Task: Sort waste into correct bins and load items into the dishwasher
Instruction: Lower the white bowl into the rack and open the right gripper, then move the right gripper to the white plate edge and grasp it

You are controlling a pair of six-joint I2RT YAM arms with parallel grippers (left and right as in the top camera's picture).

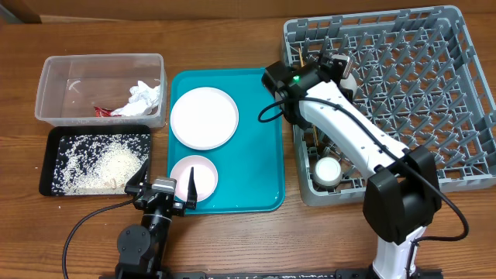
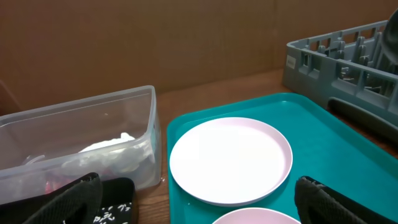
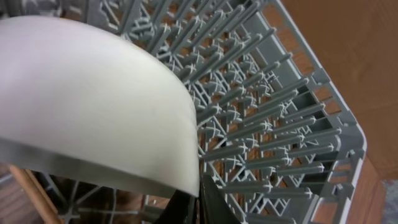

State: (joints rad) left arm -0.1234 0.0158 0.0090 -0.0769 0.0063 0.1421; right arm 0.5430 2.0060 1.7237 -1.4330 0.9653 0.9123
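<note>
The bowl [image 1: 349, 78] is still above the pegs, so the robot's right gripper will next bring it back down toward the white cup [image 1: 327, 171] and the rack's edge on the tray side.
My right gripper [image 1: 338, 65] is shut on the rim of the pale grey bowl [image 1: 349, 78], held tilted over the far left corner of the grey dish rack [image 1: 434, 77]. In the right wrist view the bowl [image 3: 93, 99] fills the left, with the jaws [image 3: 196, 202] pinching its edge above the pegs [image 3: 267, 112]. A white cup [image 1: 327, 171] and wooden chopsticks [image 1: 299, 53] are in the rack. The large white plate [image 1: 204, 117] and small pink plate [image 1: 194, 176] lie on the teal tray [image 1: 260, 147]. My left gripper [image 1: 163, 184] is open and empty at the tray's near left corner.
The clear tub [image 1: 58, 77] holds the white napkin [image 1: 143, 97] and red wrapper [image 1: 102, 111]. The black tray [image 1: 54, 147] holds rice [image 1: 105, 164]. The left wrist view shows the white plate [image 2: 230, 158], the tub [image 2: 93, 124] and the rack's corner [image 2: 323, 56].
</note>
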